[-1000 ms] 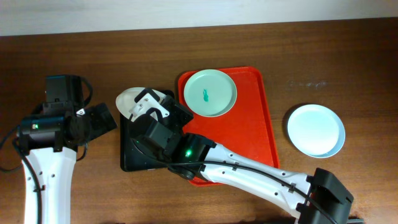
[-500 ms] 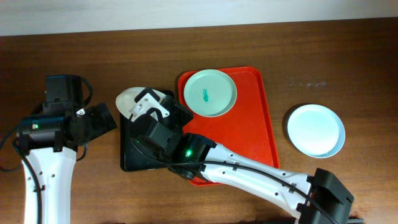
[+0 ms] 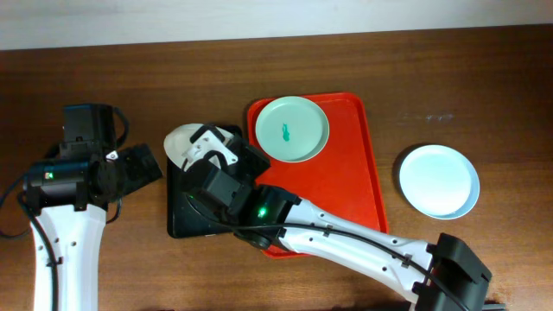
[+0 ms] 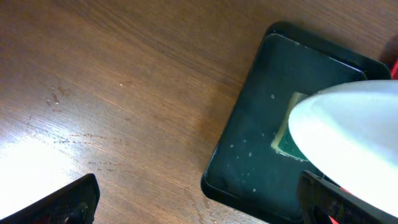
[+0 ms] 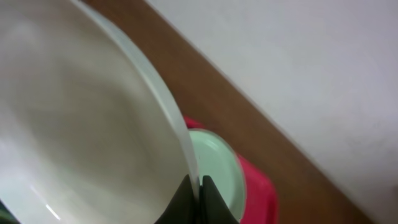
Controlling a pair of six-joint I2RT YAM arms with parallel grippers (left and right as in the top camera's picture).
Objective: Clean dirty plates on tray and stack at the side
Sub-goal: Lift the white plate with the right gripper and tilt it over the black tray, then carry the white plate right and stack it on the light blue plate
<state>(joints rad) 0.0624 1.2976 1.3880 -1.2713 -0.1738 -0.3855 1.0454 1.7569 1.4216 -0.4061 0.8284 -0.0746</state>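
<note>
My right gripper will next move across to the right in the overhead view, lower the white plate (image 3: 180, 140) onto the pale plate and let go.
My right gripper (image 3: 210, 149) is shut on the rim of a white plate (image 3: 180, 140) and holds it tilted above the black tray (image 3: 176, 218). The right wrist view shows the two fingertips (image 5: 188, 200) pinching that plate (image 5: 74, 124) at its edge. A mint plate (image 3: 292, 130) with a teal smear lies at the far end of the red tray (image 3: 367, 186). Another pale plate (image 3: 438, 180) rests on the table to the right of that tray. My left gripper (image 3: 145, 164) is open left of the black tray, with nothing in it.
In the left wrist view a green sponge (image 4: 285, 140) lies in the black tray (image 4: 249, 155), partly hidden under the held white plate (image 4: 348, 134). My right arm (image 3: 346, 242) stretches across the red tray's near end. Bare wooden table (image 4: 112, 93) lies to the left.
</note>
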